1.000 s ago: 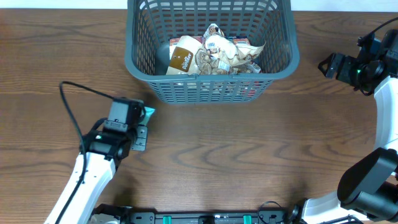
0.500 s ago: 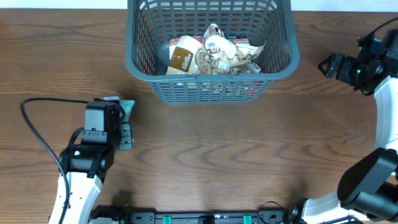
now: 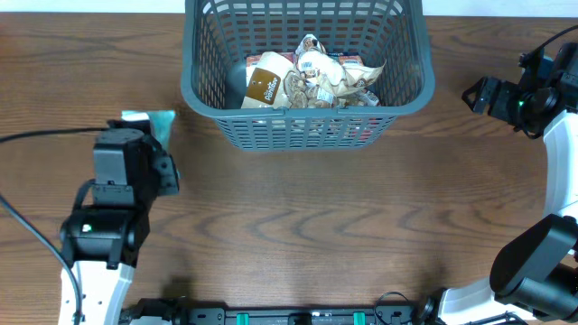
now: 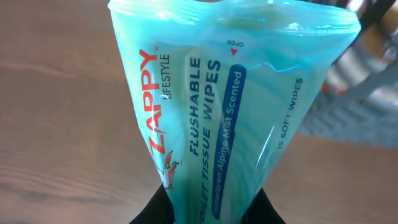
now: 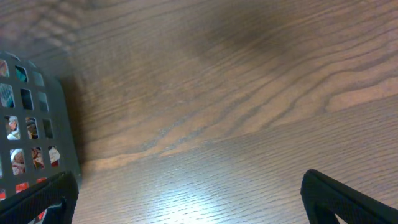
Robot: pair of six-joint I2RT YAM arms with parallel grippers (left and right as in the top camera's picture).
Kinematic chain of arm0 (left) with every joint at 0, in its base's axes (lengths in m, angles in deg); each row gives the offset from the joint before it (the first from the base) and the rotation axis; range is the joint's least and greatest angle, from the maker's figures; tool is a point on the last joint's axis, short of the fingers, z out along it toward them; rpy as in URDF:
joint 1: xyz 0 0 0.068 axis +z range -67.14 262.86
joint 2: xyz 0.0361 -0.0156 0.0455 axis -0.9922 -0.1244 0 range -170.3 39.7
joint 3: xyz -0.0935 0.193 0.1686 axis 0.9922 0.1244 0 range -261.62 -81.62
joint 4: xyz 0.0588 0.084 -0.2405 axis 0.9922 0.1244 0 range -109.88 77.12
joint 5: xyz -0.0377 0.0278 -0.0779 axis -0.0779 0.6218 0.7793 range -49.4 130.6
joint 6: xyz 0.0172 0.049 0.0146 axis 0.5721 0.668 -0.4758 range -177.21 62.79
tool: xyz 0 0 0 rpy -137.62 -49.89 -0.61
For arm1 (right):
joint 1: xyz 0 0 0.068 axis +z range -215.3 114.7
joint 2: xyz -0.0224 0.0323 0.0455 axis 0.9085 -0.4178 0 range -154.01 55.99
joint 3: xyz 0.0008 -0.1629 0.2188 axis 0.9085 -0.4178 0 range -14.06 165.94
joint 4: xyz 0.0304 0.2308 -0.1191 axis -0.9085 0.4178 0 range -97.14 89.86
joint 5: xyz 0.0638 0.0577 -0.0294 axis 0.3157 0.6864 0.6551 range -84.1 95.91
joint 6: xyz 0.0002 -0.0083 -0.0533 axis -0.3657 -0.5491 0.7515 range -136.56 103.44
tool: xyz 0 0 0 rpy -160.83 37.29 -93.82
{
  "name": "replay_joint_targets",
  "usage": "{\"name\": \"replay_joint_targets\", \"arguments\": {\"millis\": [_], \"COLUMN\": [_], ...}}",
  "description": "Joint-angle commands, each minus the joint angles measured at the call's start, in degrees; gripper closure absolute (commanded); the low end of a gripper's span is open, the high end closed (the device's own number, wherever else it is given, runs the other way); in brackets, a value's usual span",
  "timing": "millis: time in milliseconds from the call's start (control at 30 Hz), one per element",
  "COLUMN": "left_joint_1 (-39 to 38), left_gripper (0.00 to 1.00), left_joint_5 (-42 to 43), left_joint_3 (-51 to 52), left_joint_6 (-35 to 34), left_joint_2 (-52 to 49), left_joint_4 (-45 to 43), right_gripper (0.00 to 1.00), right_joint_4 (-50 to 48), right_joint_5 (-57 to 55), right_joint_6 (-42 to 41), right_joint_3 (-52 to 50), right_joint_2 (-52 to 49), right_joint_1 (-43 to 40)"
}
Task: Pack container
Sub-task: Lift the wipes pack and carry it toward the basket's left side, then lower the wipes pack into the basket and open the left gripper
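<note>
My left gripper should next rise outward and to the right in the overhead view, then dip in to release the wipes, because the basket's closest corner (image 3: 228,88) is empty.
The dark grey basket (image 3: 194,81) stands at the back centre with several snack packs (image 3: 312,77) inside. My left gripper (image 3: 149,135) is shut on a teal pack of flushable tissue wipes (image 3: 153,120), left of the basket above the table; the wipes pack fills the left wrist view (image 4: 230,112), pinched between the black fingers (image 4: 211,208). My right gripper (image 3: 479,93) is open and empty, right of the basket. The right wrist view shows its fingertips wide apart (image 5: 186,199) and a corner of the basket (image 5: 31,124).
The brown wooden table (image 3: 316,217) lies in front of the basket. My left arm's black cable (image 3: 45,137) runs off to the left. The right arm (image 3: 560,181) stands along the right edge.
My left gripper has moved left and a little toward the back with the wipes pack, away from the basket's front left corner. The right arm has not moved.
</note>
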State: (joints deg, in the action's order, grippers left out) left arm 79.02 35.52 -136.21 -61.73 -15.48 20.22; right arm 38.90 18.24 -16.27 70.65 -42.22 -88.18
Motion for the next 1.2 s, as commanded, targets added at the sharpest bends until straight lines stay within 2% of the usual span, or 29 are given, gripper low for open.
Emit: {"name": "replay_joint_targets", "arguments": {"millis": [0,433,767,1167], "left_joint_1": [0.35,0.22,0.02,-9.31], "left_gripper": [0.95,0.94,0.94,0.94], "left_joint_5": [-2.34,-1.62,4.15,4.68], "left_joint_3": [-4.63,-16.50,-30.16,-42.88], "left_joint_6": [-0.50,2.19,6.03,13.22], "left_joint_2": [0.35,-2.60,-12.11,-24.17], "left_joint_4": [0.22,1.11,4.83,4.57], "right_gripper": [0.01,0.01,0.01,0.01], "right_joint_4": [0.09,0.00,-0.02,-0.07], "right_joint_5": [-0.09,-0.09,-0.09,-0.11], "right_joint_6": [0.63,0.66,0.66,0.96], "right_joint_3": [-0.26,-0.26,-0.26,-0.26], "right_joint_2": [-0.26,-0.26,-0.26,-0.26], "right_joint_1": [0.48,0.48,0.48,0.46]}}
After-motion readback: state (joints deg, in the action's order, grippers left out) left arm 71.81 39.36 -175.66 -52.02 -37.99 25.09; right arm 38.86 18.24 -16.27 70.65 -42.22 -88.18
